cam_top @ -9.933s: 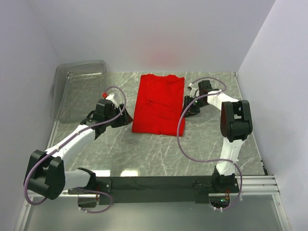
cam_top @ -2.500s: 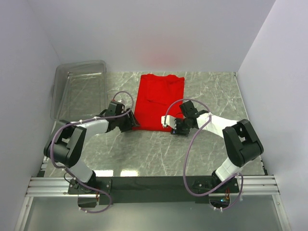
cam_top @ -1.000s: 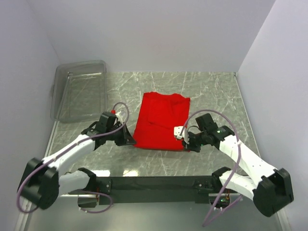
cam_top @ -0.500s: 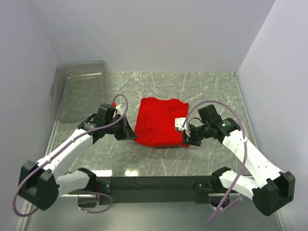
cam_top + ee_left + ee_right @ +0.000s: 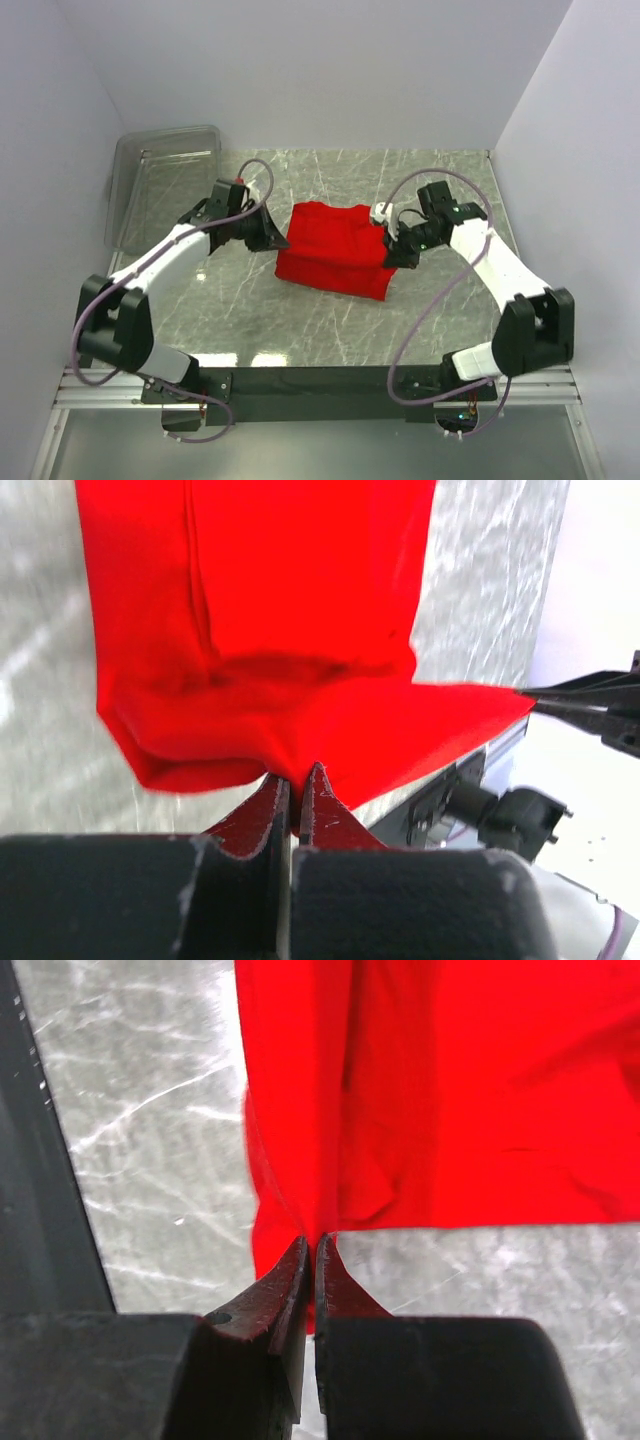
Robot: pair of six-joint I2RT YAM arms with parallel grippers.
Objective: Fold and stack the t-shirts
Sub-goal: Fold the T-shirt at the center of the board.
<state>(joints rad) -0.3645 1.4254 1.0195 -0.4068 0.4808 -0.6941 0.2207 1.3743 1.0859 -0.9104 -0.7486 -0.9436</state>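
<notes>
Next, my right gripper carries the t-shirt's hem outward and down onto the t-shirt's far edge (image 5: pixel 361 210) for release, as it lies below and outward.
A plain red t-shirt (image 5: pixel 335 250) lies in the middle of the marble table, its near part lifted up. My left gripper (image 5: pixel 283 241) pinches the shirt's left edge, shut on the cloth (image 5: pixel 300 680). At the right edge my right gripper (image 5: pixel 390 250) is likewise shut on the t-shirt (image 5: pixel 440 1090). In both wrist views the red fabric (image 5: pixel 290 1230) runs straight into the closed fingertips, and the held hem hangs a little above the table.
A clear plastic bin (image 5: pixel 165 185) stands at the back left of the marble table (image 5: pixel 300 320). White walls close in the back and both sides. The black base rail (image 5: pixel 320 382) runs along the near edge.
Both grippers have carried the shirt's near edge up, and its far edge has slid toward the near side. The red patch on the table is now shorter.
</notes>
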